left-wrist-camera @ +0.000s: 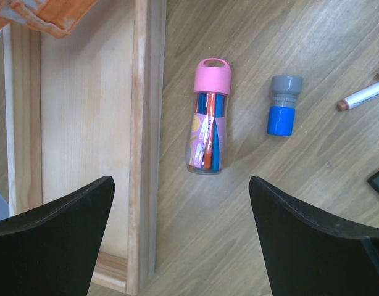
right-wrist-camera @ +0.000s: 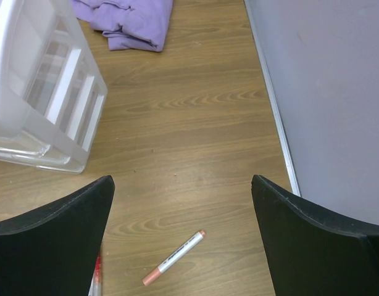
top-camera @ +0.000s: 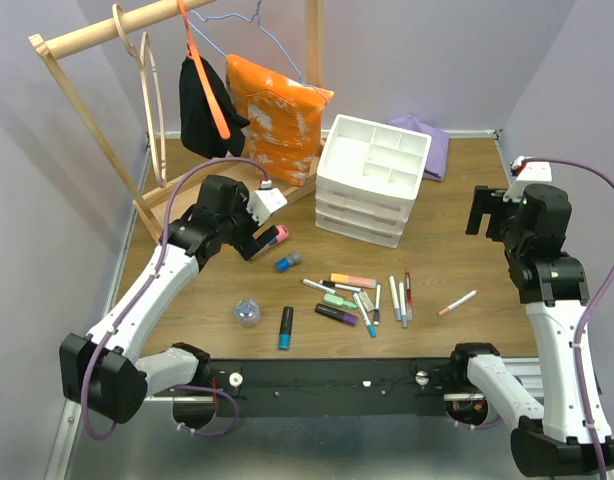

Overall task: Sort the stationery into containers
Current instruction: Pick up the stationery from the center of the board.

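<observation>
The pink-capped bottle points lengthwise between my open fingers, so my left gripper will lower onto its clear pen-filled body and close.
The stationery lies loose on the wooden table: a pink-capped bottle of pens, a small blue and grey bottle, a blue highlighter, and a cluster of pens and highlighters. A single salmon-tipped pen lies off to the right. The containers are the compartments of the divided tray on top of a white drawer organiser. My left gripper hangs open just short of the pink-capped bottle. My right gripper is open above the lone pen.
A wooden clothes rack with its base rail stands at the back left, close beside the pink-capped bottle. An orange bag hangs from the rack and a purple cloth lies by the organiser. A clear round item sits front left.
</observation>
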